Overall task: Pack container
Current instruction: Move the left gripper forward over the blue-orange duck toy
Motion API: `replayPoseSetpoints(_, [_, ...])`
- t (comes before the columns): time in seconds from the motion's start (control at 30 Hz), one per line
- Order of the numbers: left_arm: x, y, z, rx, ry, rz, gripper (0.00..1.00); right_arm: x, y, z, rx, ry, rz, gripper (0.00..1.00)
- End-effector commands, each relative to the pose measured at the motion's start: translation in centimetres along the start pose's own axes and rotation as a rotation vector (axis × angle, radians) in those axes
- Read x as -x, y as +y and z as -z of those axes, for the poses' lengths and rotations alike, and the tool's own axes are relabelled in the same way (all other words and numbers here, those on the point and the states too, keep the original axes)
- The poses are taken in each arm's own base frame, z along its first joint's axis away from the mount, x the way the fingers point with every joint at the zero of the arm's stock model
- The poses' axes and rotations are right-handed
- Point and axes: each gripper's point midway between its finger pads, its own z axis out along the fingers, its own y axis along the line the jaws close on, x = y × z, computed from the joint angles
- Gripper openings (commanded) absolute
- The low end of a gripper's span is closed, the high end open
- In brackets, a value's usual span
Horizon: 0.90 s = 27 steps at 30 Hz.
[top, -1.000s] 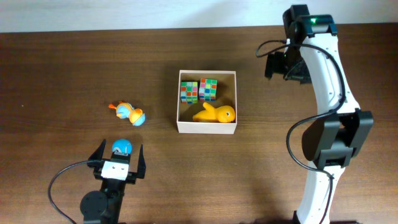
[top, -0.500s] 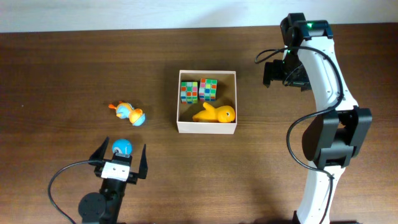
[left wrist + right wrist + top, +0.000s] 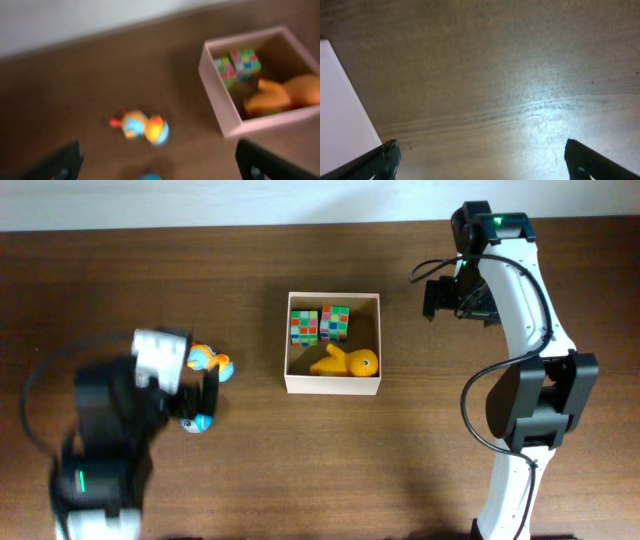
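Observation:
The orange-and-blue toy (image 3: pixel 210 362) is below and outward of my left gripper, so its open fingers need to go down and outward next onto the toy's rounded end nearest the container.
The container (image 3: pixel 332 387), a square cream-walled box, holds two multicoloured cubes (image 3: pixel 304 327) (image 3: pixel 335 323) and a yellow duck (image 3: pixel 345 363). An orange-and-blue toy (image 3: pixel 210 362) and a small blue ball (image 3: pixel 197 421) lie on the table to its left. My left gripper (image 3: pixel 200 395) is motion-blurred, open and empty, between those two toys. In the left wrist view (image 3: pixel 160 167) the toy (image 3: pixel 141 127) lies ahead, the ball (image 3: pixel 149 177) at the bottom edge, the container (image 3: pixel 220 95) to the right. My right gripper (image 3: pixel 432 295) is open and empty, right of the container.
The right wrist view shows my open right gripper (image 3: pixel 487 160) over bare brown wood, with the container's white wall (image 3: pixel 340 110) at the left edge. The table's far edge meets a white wall (image 3: pixel 200 200).
My left arm has swung up and away from the front edge, moving past the blue ball toward the orange-and-blue toy. The right arm has barely moved.

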Motion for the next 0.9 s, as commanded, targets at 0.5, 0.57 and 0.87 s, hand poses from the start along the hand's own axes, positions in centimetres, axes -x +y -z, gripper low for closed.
replayPoseSetpoints(0.5, [-7.0,2.8,-12.6,0.043,0.577,0.278,0.99,0.1,-0.5,-0.2,-0.017,0.002,-0.004,0.99])
replayPoseSetpoints(0.57, [-8.0,2.4,-14.2,0.015,0.605,0.289,0.99,0.1,-0.5,-0.2,-0.017,0.002,-0.004,0.99])
replayPoseSetpoints(0.87, [-10.3,1.5,-19.4,-0.054,0.634,0.339,0.93,0.1,-0.5,-0.2,-0.017,0.002,-0.004,0.99])
